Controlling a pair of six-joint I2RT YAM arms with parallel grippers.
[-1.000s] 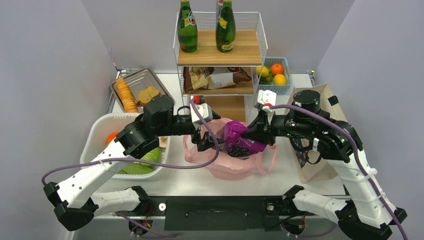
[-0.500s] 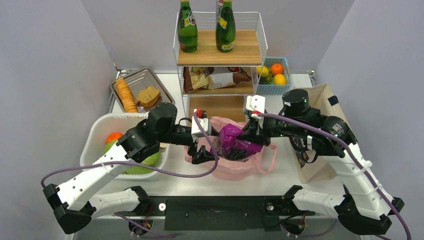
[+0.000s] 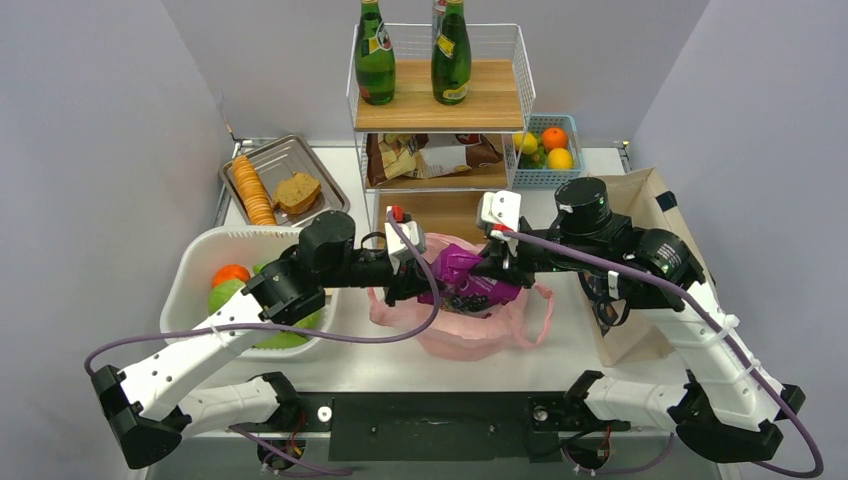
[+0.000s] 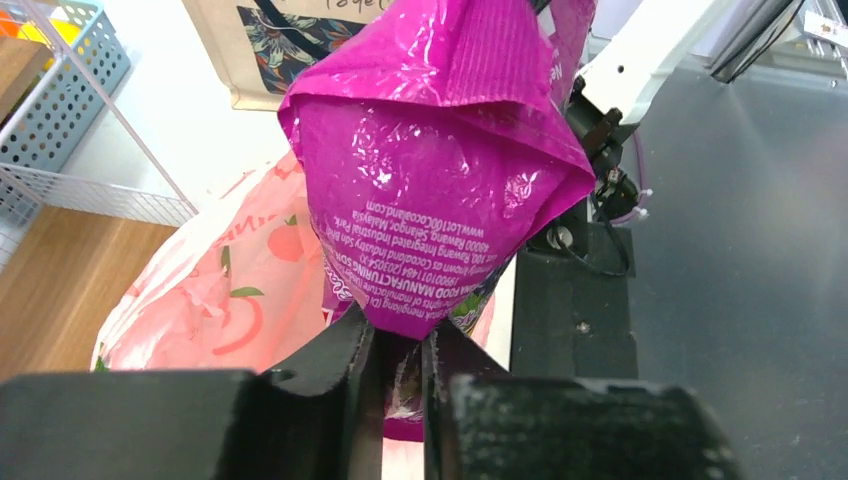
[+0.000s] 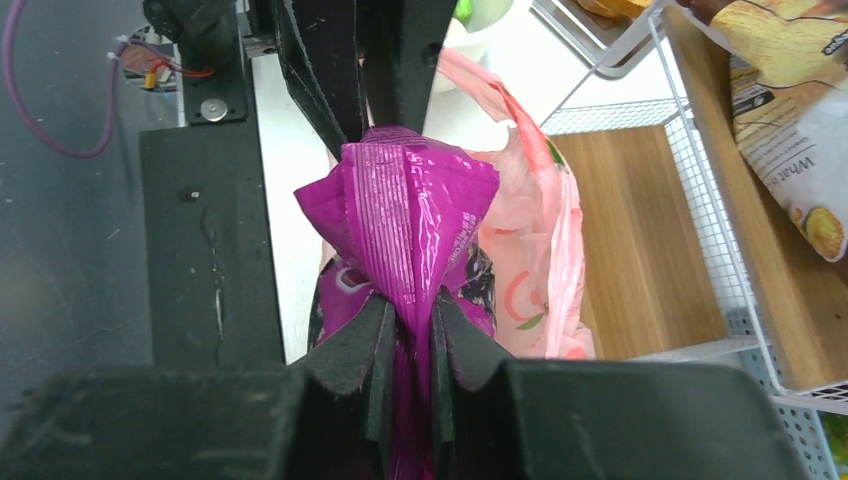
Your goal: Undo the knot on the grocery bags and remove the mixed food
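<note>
The open bag is underneath, so my left gripper should next carry the packet off the bag [image 3: 470, 332], down against the wire shelf's bottom board [image 3: 420, 222], and let go of it there.
A purple snack packet [image 3: 465, 278] hangs between my two grippers, just above the open pink grocery bag [image 3: 470, 332]. My left gripper [image 3: 418, 283] is shut on the packet's left end. In the left wrist view the packet [image 4: 440, 170] rises from that gripper [image 4: 398, 335], with the bag [image 4: 230, 300] below. My right gripper [image 3: 492, 272] is shut on the packet's other sealed end. The right wrist view shows this gripper [image 5: 410, 305] pinching the crimped packet [image 5: 405, 220] beside the bag [image 5: 525, 260]. The knot is out of view, and one loop handle [image 3: 545, 308] lies loose.
A white tub [image 3: 215, 236] with an orange and green produce stands at the left. Behind are a metal tray [image 3: 290, 150] of crackers, a wire shelf [image 3: 440, 105] with green bottles, and a blue fruit basket [image 3: 570, 178]. A beige tote [image 3: 650, 200] lies at the right.
My left gripper has closed on the packet's left end. The right arm has shifted a little left with the packet, so both grippers now hold it.
</note>
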